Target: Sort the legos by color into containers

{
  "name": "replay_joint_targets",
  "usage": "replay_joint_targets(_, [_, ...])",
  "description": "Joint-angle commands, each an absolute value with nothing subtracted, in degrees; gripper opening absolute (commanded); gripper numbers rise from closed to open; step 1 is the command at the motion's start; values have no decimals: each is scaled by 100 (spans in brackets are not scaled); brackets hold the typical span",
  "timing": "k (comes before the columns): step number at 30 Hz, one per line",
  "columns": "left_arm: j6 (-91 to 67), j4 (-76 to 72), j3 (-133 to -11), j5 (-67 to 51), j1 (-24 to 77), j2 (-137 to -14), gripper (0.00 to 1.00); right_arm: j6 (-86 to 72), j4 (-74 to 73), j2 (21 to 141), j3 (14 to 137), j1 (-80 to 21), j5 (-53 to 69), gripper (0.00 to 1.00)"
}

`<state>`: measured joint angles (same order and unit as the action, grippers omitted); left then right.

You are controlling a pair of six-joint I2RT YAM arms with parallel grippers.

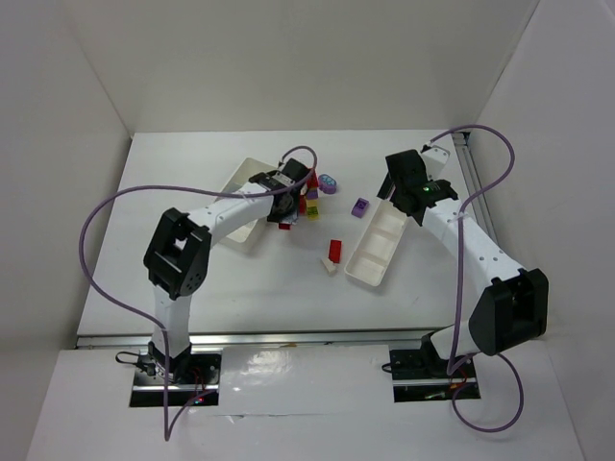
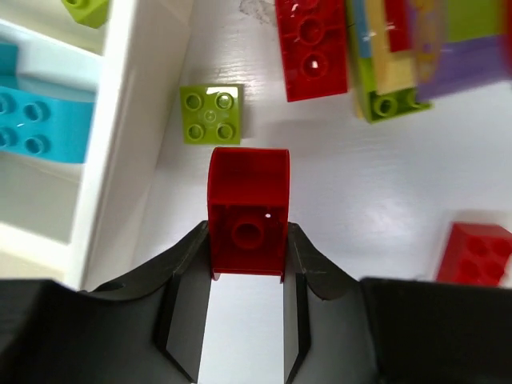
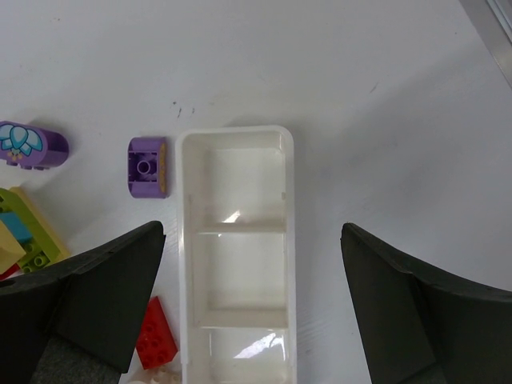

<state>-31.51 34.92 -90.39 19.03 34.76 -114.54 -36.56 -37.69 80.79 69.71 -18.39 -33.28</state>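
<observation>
My right gripper will move back, left in the top view and down onto the unsorted red lego by the white piece.
My left gripper (image 2: 248,244) is shut on a red lego (image 2: 248,200), its hollow underside facing the camera. It sits just right of the larger tray (image 2: 120,136), which holds a cyan lego (image 2: 36,120) and a lime one (image 2: 86,10). A lime lego (image 2: 210,114), two red legos (image 2: 312,48) (image 2: 476,252) and a mixed stack (image 2: 432,60) lie on the table beyond it. My right gripper (image 3: 252,240) is open and empty above the long three-compartment tray (image 3: 186,264). Purple legos (image 3: 147,166) (image 3: 32,146) and a red one (image 3: 156,332) lie to its left.
In the top view the larger tray (image 1: 240,187) is at the left under the left arm and the long tray (image 1: 377,245) lies at the right. A red lego (image 1: 334,250) and a white piece (image 1: 330,266) lie between them. A metal rail (image 1: 471,182) runs along the right edge.
</observation>
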Motion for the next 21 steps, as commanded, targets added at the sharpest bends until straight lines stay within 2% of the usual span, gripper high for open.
replay_joint_targets(1, [-3286,4112,-9474,1654,3323,-10829,0,-3753,-3718,7866,6953,-1881,-3375,98])
replay_joint_targets(4, [-3463,4586,-9475,1485,3094,-10381,0,-3701,-3718,7813,6899,-1881,-3462,98])
replay_joint_targets(10, [-3806,4992,-8906,1960,2261,-9572,0,-3577,-3612,7813,6899,-1881,-3463,98])
replay_joint_targets(18, [-3806,4747,-8552,2021,1626,-9729,0,-3524,-3542,7928,6899,-1881,-3349,98])
replay_joint_targets(20, [-3894,4632,-8473,2021,1564,-9817,8,-3524,-3542,7928,6838,-1881,-3349,98])
replay_joint_targets(21, [-3894,4632,-8473,2021,1564,-9904,22,-3524,-3542,7928,6838,-1881,-3349,98])
